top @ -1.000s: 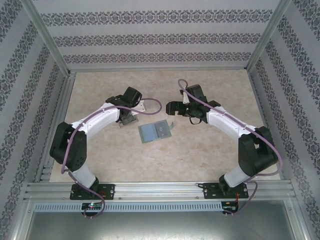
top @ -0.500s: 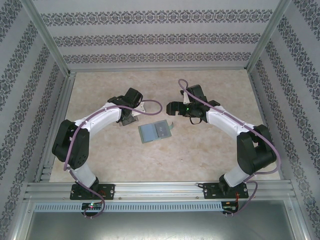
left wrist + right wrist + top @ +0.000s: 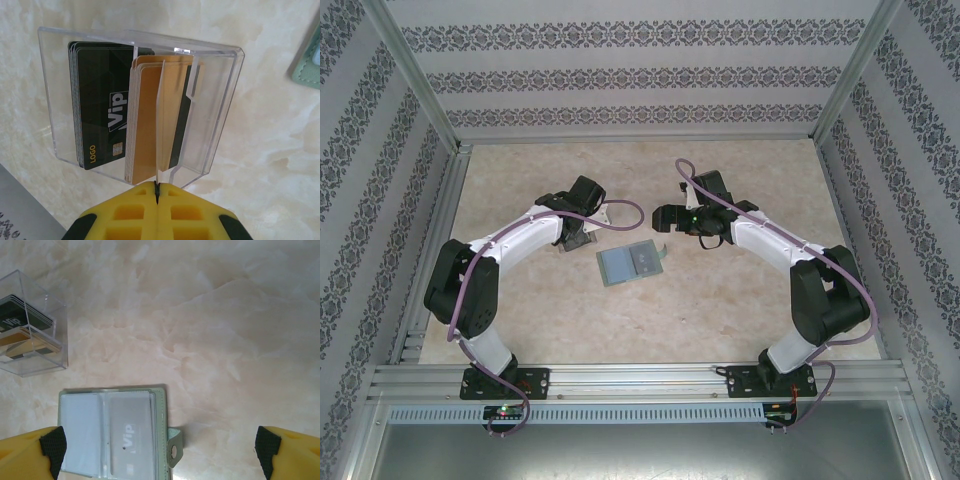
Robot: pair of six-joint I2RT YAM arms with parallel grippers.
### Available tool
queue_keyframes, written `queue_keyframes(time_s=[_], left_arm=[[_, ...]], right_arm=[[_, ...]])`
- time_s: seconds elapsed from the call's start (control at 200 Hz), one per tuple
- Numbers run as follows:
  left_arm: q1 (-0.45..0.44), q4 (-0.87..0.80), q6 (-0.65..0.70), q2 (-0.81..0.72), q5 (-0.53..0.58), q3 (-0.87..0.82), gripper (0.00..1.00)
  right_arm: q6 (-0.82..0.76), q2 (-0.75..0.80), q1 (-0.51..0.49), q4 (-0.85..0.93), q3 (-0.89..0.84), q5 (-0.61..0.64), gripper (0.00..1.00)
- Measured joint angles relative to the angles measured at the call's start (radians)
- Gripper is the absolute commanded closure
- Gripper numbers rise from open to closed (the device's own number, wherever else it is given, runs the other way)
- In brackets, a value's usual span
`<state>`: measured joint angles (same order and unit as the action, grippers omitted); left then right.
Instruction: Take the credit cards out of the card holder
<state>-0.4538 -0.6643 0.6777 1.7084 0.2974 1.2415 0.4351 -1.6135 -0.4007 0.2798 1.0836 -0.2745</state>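
My left gripper should next move down toward the tan cards standing in the transparent tray point(image 3: 215, 115) below it and let go of the thin card, because that card is lined up with them.
The grey-green card holder point(image 3: 632, 263) lies open on the table between the arms. One of the credit cards point(image 3: 131, 432), marked "Vip", rests under its clear sleeve. My right gripper point(image 3: 159, 454) hangs open and wide above the holder's point(image 3: 112, 432) tab side, holding nothing. In the top view the right gripper point(image 3: 665, 215) is just right of and beyond the holder. My left gripper point(image 3: 158, 186) is shut on a thin credit card point(image 3: 160, 125), seen edge-on. That card stands among the tan cards in a transparent tray point(image 3: 215, 115).
The transparent tray point(image 3: 30, 325) holds a stack of black "Vip" cards point(image 3: 97, 110) and a stack of tan cards point(image 3: 145, 120). It stands left of the holder, under the left gripper point(image 3: 578, 235). Patterned walls and metal rails point(image 3: 430, 250) enclose the marbled table.
Both arms have shifted slightly at the elbows. The grippers, the tray and the card holder have stayed in place.
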Motion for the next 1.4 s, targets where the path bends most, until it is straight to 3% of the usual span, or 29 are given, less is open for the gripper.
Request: queue_keyframes(time_s=[0.345,0.62,0.969,1.329,1.399], left_arm=[[0.011,0.025,-0.001,0.082,0.022,0.008,1.0],[0.011,0.025,-0.014,0.118,0.045,0.037,0.8],[0.037,0.025,-0.054,0.135,0.059,0.069,0.7],[0.058,0.02,-0.131,0.084,0.038,0.072,0.66],[0.062,0.02,-0.161,0.041,0.02,0.072,0.58]], right_arm=[[0.0,0.0,0.0,0.0,0.0,-0.003,0.02],[0.0,0.0,0.0,0.0,0.0,-0.004,0.02],[0.0,0.0,0.006,0.0,0.0,-0.004,0.02],[0.0,0.0,0.006,0.0,0.0,-0.017,0.02],[0.0,-0.001,0.006,0.0,0.0,-0.023,0.02]])
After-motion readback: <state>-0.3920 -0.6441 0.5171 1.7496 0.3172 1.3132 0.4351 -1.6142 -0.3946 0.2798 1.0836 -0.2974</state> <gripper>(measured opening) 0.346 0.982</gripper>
